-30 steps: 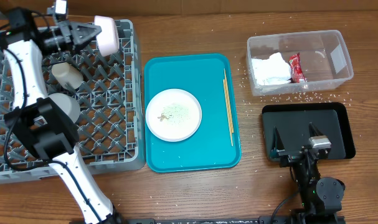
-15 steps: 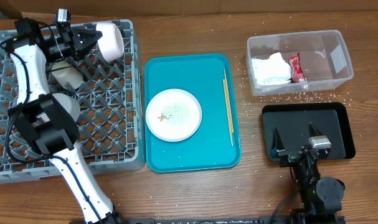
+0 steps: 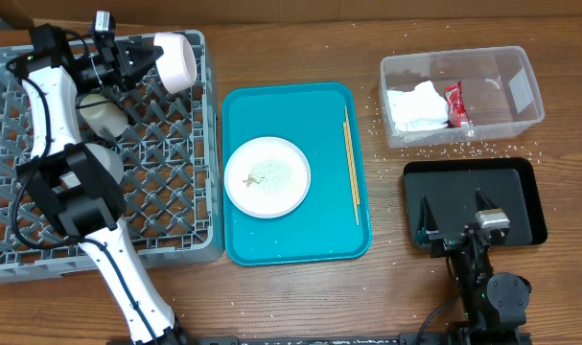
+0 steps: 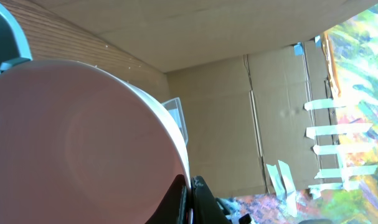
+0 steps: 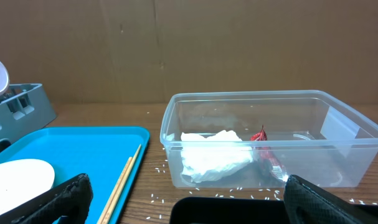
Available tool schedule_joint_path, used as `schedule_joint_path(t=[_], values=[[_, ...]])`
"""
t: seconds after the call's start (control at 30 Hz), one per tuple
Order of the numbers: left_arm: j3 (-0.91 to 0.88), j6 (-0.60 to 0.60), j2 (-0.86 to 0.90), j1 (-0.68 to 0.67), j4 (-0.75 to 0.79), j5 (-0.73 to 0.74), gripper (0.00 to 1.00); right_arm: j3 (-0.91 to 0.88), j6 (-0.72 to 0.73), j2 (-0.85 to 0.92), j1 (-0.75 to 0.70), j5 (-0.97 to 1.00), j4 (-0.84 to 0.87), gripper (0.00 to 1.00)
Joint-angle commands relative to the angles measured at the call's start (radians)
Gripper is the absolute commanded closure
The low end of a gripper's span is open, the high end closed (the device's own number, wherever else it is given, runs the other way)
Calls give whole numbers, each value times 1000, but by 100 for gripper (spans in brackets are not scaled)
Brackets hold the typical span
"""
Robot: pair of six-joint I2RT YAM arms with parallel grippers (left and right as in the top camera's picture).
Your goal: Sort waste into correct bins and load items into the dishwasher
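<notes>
The bowl is still above the rack's rim, so I must next lower my left gripper at the rack's far corner, easing left in the overhead view.
My left gripper (image 3: 145, 59) is shut on the rim of the pale bowl (image 3: 175, 60), holding it on its side over the back right corner of the grey dishwasher rack (image 3: 166, 192). In the left wrist view the bowl (image 4: 83, 143) fills the lower left of the frame, its rim pinched between the fingertips (image 4: 201, 199). A white cup (image 3: 104, 115) lies in the rack. A white plate (image 3: 267, 177) with a small printed design on it rests on the teal tray (image 3: 319, 235). The clear tub (image 3: 516, 91) holds the napkin (image 3: 415, 105) and red wrapper (image 3: 454, 103). My right gripper (image 3: 453, 213) hangs open over the black tray (image 3: 521, 187).
Wooden chopsticks (image 3: 351, 163) lie along the teal tray's right side. Loose rice grains (image 3: 444, 149) are scattered on the wood around the tub. Another white item (image 3: 108, 165) in the rack is partly hidden by my left arm.
My left gripper has shifted the bowl slightly right and forward at the rack's back corner. The right arm has not moved.
</notes>
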Motion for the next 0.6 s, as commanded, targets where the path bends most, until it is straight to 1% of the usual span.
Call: schedule_joint_path(t=[0.0, 0.23, 0.43, 0.57], values=[[13, -16, 1, -11, 6, 34, 96, -10, -1, -8, -5, 5, 8, 0], [13, -23, 2, -15, 14, 33, 96, -10, -1, -8, -5, 5, 8, 0], [12, -18, 2, -9, 11, -113, 96, -10, -1, -8, -5, 5, 7, 0], [12, 34, 2, -9, 15, -118, 96, -10, -1, -8, -5, 5, 8, 0]])
